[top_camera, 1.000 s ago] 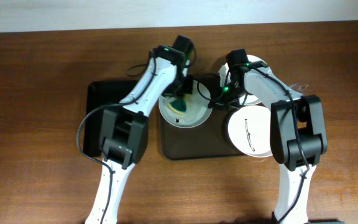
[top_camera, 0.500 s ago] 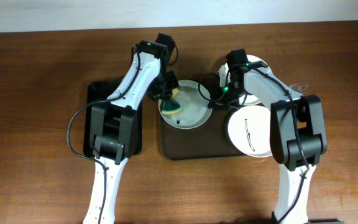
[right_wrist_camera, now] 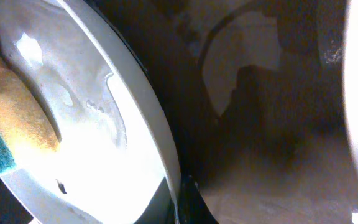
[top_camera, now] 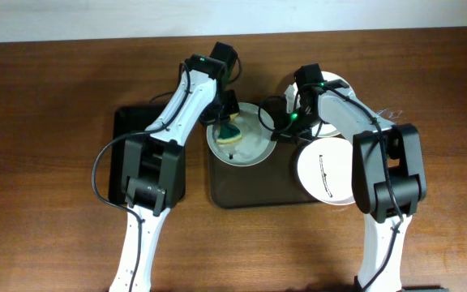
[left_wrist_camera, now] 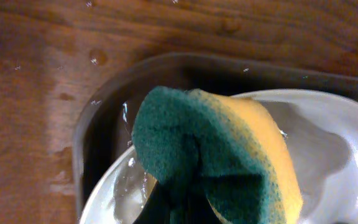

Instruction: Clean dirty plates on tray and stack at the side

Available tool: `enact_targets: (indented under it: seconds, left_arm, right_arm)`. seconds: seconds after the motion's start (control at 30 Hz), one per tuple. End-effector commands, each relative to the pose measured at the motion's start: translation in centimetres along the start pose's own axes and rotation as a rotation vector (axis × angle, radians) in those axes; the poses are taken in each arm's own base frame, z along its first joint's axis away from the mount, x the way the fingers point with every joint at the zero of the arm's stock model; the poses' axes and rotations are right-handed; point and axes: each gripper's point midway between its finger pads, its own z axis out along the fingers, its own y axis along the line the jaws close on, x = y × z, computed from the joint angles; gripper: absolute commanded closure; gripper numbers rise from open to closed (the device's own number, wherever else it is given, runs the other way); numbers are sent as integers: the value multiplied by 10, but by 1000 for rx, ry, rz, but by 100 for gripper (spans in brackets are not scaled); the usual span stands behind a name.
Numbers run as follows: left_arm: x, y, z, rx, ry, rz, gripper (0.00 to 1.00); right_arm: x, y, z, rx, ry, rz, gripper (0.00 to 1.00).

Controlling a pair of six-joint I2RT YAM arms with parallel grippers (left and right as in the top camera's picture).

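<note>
The robot's right gripper will next lift and tip the plate, then lower it to let go of the plate's rim, since the bare bottom of the brown tray lies below the gripper.
A white plate [top_camera: 246, 144] sits on the left half of the dark brown tray [top_camera: 254, 188]. My left gripper [top_camera: 229, 120] is shut on a green and yellow sponge [top_camera: 231, 134] that presses on this plate's left part. In the left wrist view the sponge [left_wrist_camera: 216, 149] fills the middle, with the dark fingertips at the bottom edge, over the plate [left_wrist_camera: 334, 143]. My right gripper [top_camera: 279, 130] is shut on the same plate's right rim [right_wrist_camera: 160, 143]; a small dark mark [right_wrist_camera: 61, 185] remains near its edge. A second plate [top_camera: 328, 172] with a black line lies on the tray's right side. A third plate [top_camera: 335, 101] lies behind it, partly hidden by my right arm.
A smaller black tray [top_camera: 132, 154] lies on the wooden table [top_camera: 47, 122] left of the brown tray, under my left arm. Water drops dot the wood beyond the tray's corner [left_wrist_camera: 98, 106]. The second plate overhangs the tray's right edge.
My left gripper carried the sponge to the plate's left edge, then back toward the middle. The right gripper and all plates stayed put.
</note>
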Motion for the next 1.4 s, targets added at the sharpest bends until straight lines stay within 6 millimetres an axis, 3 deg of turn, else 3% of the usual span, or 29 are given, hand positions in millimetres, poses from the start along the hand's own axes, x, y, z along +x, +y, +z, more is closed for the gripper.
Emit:
enact_targets:
  seconds: [0.0,0.07,0.1,0.17,0.27,0.33,0.43,0.5,0.63,0.73,0.8,1.07,1.17,1.37]
  left_arm:
    - [11,20,1,-71,55,38,100]
    - [47,-4,-3,65,213,149,100]
    - [66,-26,-8,187,289,225,100]
    - [73,-43,-11,262,304,263,100]
    - [45,-55,-6,280,177,265,100]
    - [3,-37,0,163,7,196,100]
    - [-28,-16,-7,83,-95,162,100]
    - [-37,-9,-31,91,-100,137,100]
    - [-56,35,-142,109,-167,39,100]
    - [-59,67,-193,120,-232,-9,100]
    - [-65,70,-215,206,-273,41,100]
    - [-69,80,-220,228,-279,50,100]
    - [-69,80,-220,228,-279,50,100]
    - [-68,78,-220,229,-278,54,100]
  right_arm:
    - [10,-8,11,34,32,10,96]
    - [10,-8,11,34,32,10,96]
    - [10,-8,11,34,32,10,96]
    - [10,-8,11,34,32,10,96]
    - [10,-8,11,34,32,10,96]
    - [10,-8,11,34,32,10,96]
    - [9,-8,11,33,29,8,96]
    - [9,-8,11,33,28,8,96]
    - [9,-5,5,32,24,6,96]
    - [6,0,-19,72,-21,-11,96]
    - [5,-1,-49,171,-82,-30,96]
    - [29,15,-170,743,-444,-92,96]
    - [38,26,-182,924,-536,-136,96]
    - [47,73,-211,1179,-767,-333,96]
